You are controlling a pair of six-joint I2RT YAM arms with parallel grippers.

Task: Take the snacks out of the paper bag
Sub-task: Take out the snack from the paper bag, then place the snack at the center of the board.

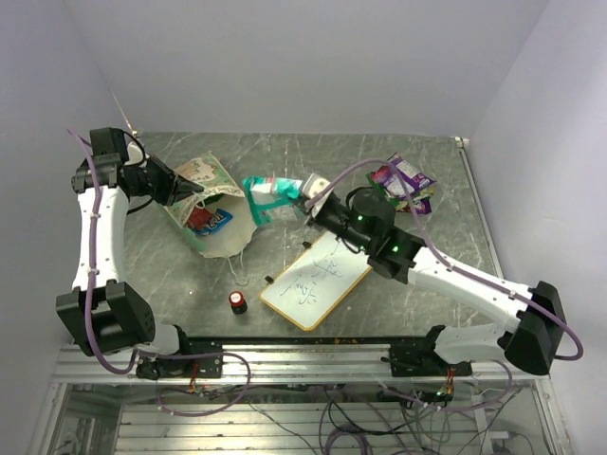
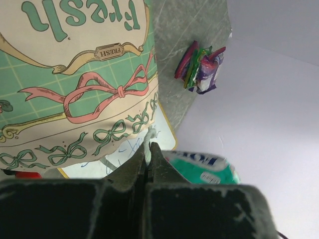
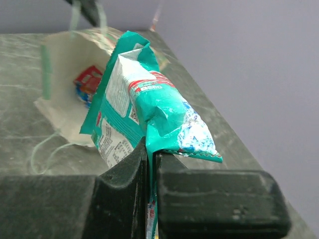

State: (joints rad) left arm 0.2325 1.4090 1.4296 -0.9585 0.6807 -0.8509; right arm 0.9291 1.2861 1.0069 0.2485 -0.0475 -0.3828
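Next, my right gripper swings outward, away from the bag, then tilts downward and lowers the green-and-white packet.
The green paper bag (image 1: 211, 175) lies on its side at the left, its cream mouth open toward the front. My left gripper (image 1: 193, 190) is shut on the bag's white string handle (image 2: 148, 134) and holds the rim up. A blue and red packet (image 1: 207, 220) lies inside the bag and shows in the right wrist view (image 3: 87, 82). My right gripper (image 1: 310, 201) is shut on a green-and-white snack packet (image 1: 270, 192) just right of the bag's mouth, held above the table (image 3: 149, 109). Purple multicoloured packets (image 1: 403, 183) lie piled at the back right.
A wood-framed whiteboard (image 1: 316, 280) lies at the front centre, under the right arm. A small red-capped black cylinder (image 1: 237, 301) stands to its left. Loose white string trails from the bag's mouth (image 1: 245, 261). White walls close in the table.
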